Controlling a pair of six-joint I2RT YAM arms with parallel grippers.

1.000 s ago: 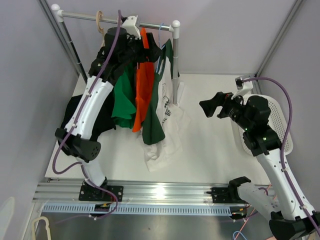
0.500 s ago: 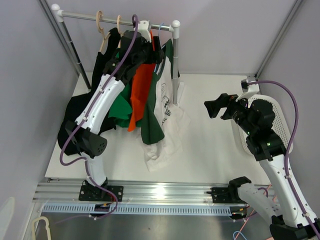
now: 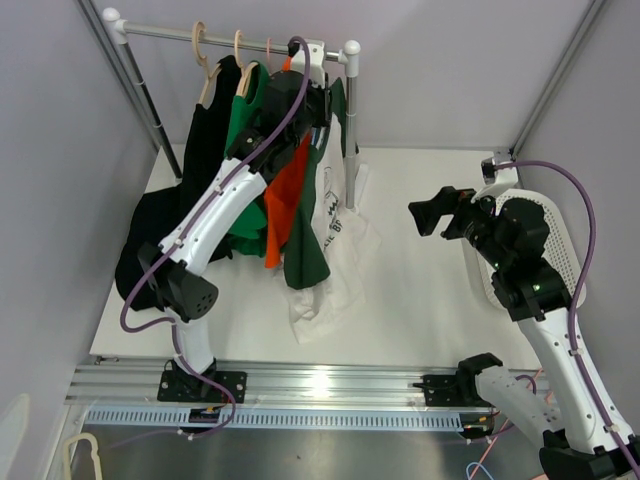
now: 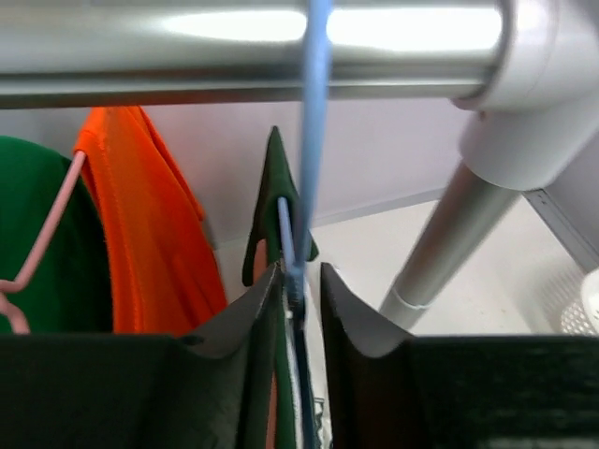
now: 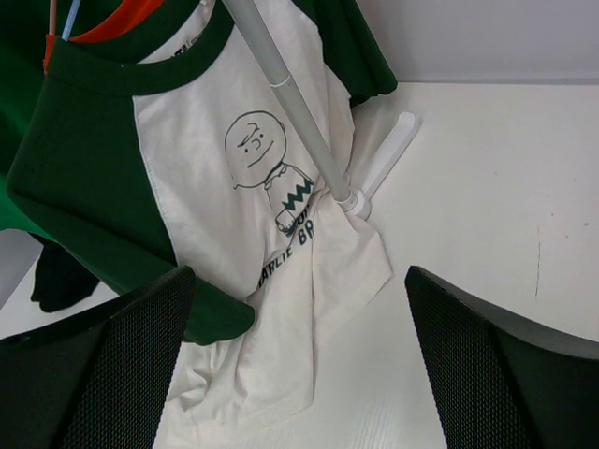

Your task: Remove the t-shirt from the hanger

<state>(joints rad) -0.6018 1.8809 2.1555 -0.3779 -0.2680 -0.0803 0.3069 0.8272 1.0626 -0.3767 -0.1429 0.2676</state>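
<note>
The t-shirt's near green sleeve (image 3: 307, 263) (image 5: 217, 316) hangs loose, so my right gripper swings to the left in the top view and back next, turning onto it.
The t-shirt (image 3: 332, 205), white with dark green sleeves and a cartoon print, hangs on a thin blue hanger (image 4: 314, 140) at the right end of the rail (image 3: 170, 33); its hem lies crumpled on the table. In the right wrist view the t-shirt (image 5: 234, 178) drapes around the rack's post. My left gripper (image 4: 299, 273) is up under the rail with its jaws narrowed around the hanger's neck and the collar; the left finger touches, and a thin gap shows at the right finger. My right gripper (image 3: 425, 214) hovers wide open and holds nothing, right of the t-shirt.
Orange (image 3: 285, 190), green (image 3: 245, 190) and black (image 3: 190, 200) shirts hang left of the t-shirt on other hangers. The rack's right post (image 3: 351, 120) stands just right of it. A white basket (image 3: 562, 240) sits at the table's right edge under the right arm.
My left gripper has slid right along the rail, from the middle shirts to the blue hanger, and its jaws have narrowed around it. The right arm shifted slightly, then held still.
</note>
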